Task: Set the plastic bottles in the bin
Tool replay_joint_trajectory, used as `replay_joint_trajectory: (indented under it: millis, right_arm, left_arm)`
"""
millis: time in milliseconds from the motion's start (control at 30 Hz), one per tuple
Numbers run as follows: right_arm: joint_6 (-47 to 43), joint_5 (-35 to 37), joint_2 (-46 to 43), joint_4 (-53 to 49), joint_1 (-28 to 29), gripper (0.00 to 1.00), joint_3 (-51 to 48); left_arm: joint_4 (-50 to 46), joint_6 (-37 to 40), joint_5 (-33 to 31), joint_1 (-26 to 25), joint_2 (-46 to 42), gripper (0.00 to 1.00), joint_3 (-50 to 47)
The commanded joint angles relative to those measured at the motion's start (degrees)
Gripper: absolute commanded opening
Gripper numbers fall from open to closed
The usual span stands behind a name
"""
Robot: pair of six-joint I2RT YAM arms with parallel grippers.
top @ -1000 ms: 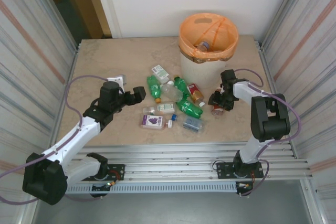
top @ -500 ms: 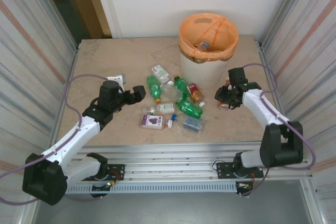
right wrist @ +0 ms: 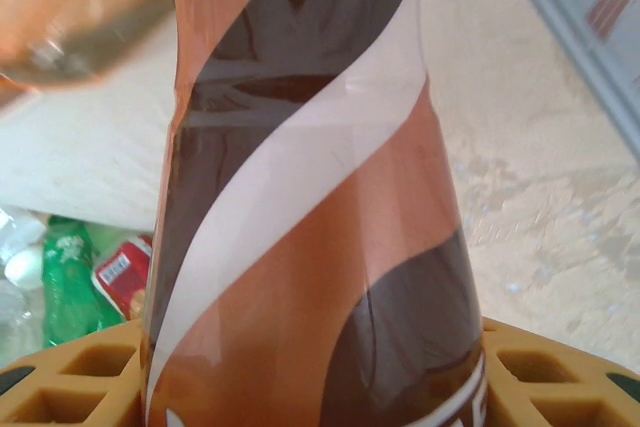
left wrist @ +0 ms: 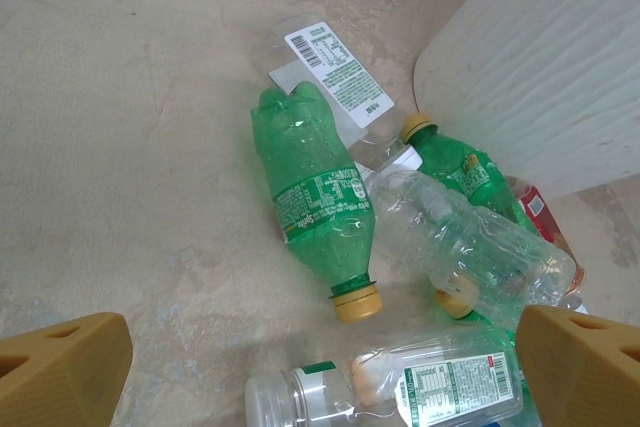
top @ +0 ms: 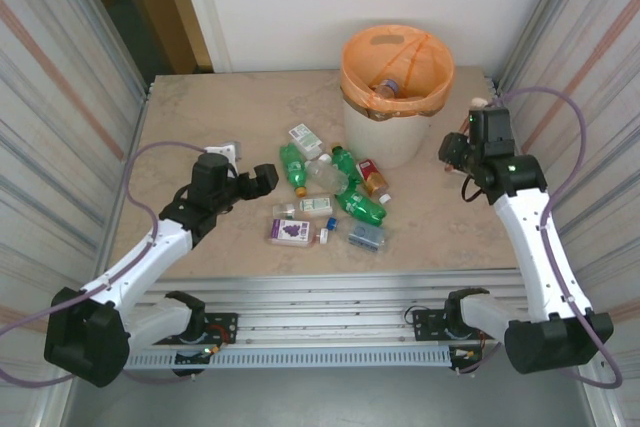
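The bin's opening [top: 402, 67] is outward of the robot's right gripper, so that gripper will rise to clear the bin's rim, move outward and let go of the bottle inside.
Several plastic bottles [top: 335, 187], green and clear, lie in a heap at the table's middle. In the left wrist view a green one [left wrist: 320, 197] with a yellow cap lies beside a clear one [left wrist: 470, 242]. My left gripper [top: 262, 179] hangs open just left of the heap, its jaws [left wrist: 320, 377] wide over a clear bottle with a white cap. The right gripper [top: 462, 147] is raised to the right of the bin [top: 385, 137] and shut on an orange-brown bottle [right wrist: 300, 197] with a white stripe. An orange bag lines the cream bin, and a bottle [top: 388, 87] lies inside.
A flat purple-labelled bottle [top: 290, 232] and a crushed bluish one [top: 366, 237] lie near the table's front edge. Corrugated metal walls [top: 60, 97] close in both sides. The bin's wall [left wrist: 540, 67] stands close behind the heap.
The right arm has lifted the orange-brown bottle off the table and swung up and right, to beside the bin. The left arm has stayed put.
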Motion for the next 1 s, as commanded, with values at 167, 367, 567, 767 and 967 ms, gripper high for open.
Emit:
replay_joint_trajectory:
  millis: [167,367,567,767,967]
  right_arm:
    - [-6.2,-3.9,7.0,-0.1,-0.3,0.32,16.7]
    - [-8.1,-10.6,16.6,3.2,0.0,0.32,27.9]
    - [-9.7,-14.5,28.8,4.1,0.4,0.32,41.3]
    - [-12.3,-14.3,40.9,2.0,0.9,0.32,53.0]
    - [-14.5,-12.6,49.3,-2.0,1.8,0.34,61.5]
  left_arm:
    - [1.9,-0.8,-0.1,0.4,0.2,0.99,1.1]
    - [0.7,-0.3,-0.2,0.5,-0.2,0.99,1.7]
    - [-0.5,-0.1,-0.5,0.6,-1.5,0.99,2.3]
    - [-1.0,-0.3,-1.0,0.8,-3.3,0.99,1.8]
    - [-1.9,-0.5,-0.3,0.9,-3.5,0.99,2.3]
